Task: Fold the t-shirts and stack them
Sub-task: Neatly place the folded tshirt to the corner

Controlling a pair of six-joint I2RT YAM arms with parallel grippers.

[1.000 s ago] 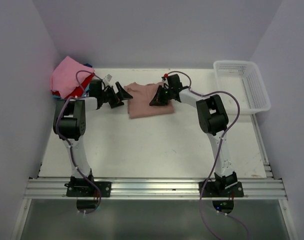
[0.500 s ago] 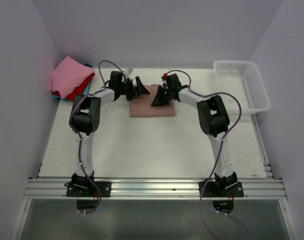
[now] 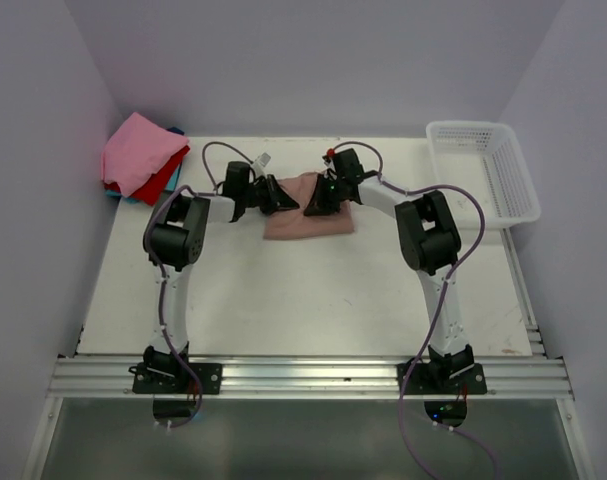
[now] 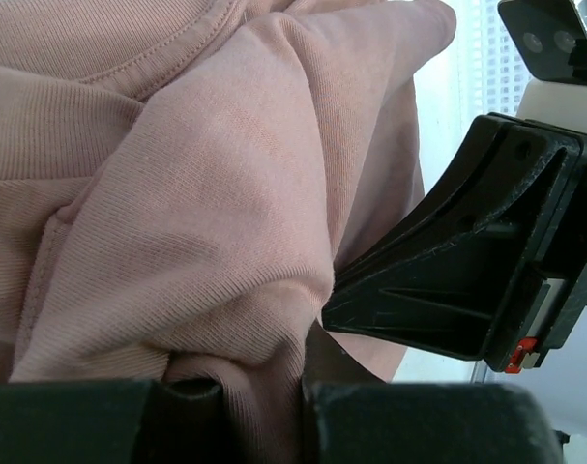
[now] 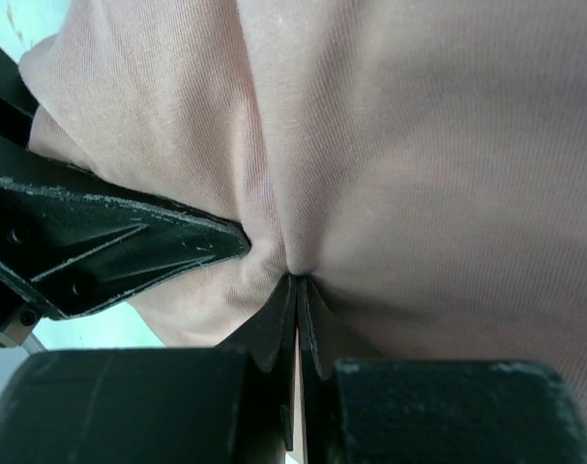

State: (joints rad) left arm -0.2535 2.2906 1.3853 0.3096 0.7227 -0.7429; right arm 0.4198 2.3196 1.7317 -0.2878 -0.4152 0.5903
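Note:
I will lift my left gripper, move it to the left in the top view and lower it to let go over the stack, because folded t-shirts already lie there.
A folded dusty-pink t-shirt lies at the back middle of the table. My left gripper is at its left edge, shut on a bunched fold of the cloth; the fold fills the gap of the left gripper. My right gripper is on the shirt's top, close beside the left one, and the right gripper's empty fingertips press on the pink cloth, jaws shut together. A stack of folded t-shirts, bright pink on top with red and blue below, sits in the back left corner.
A white lattice basket stands at the back right. The two grippers are nearly touching: the right one's black finger looms in the left wrist view, and the left one's finger shows in the right wrist view. Walls enclose the table on three sides.
My left arm swung right from beside the stack to the pink shirt's left edge and its jaws closed on the cloth. The right gripper stayed shut and kept its place, pressing on the shirt.

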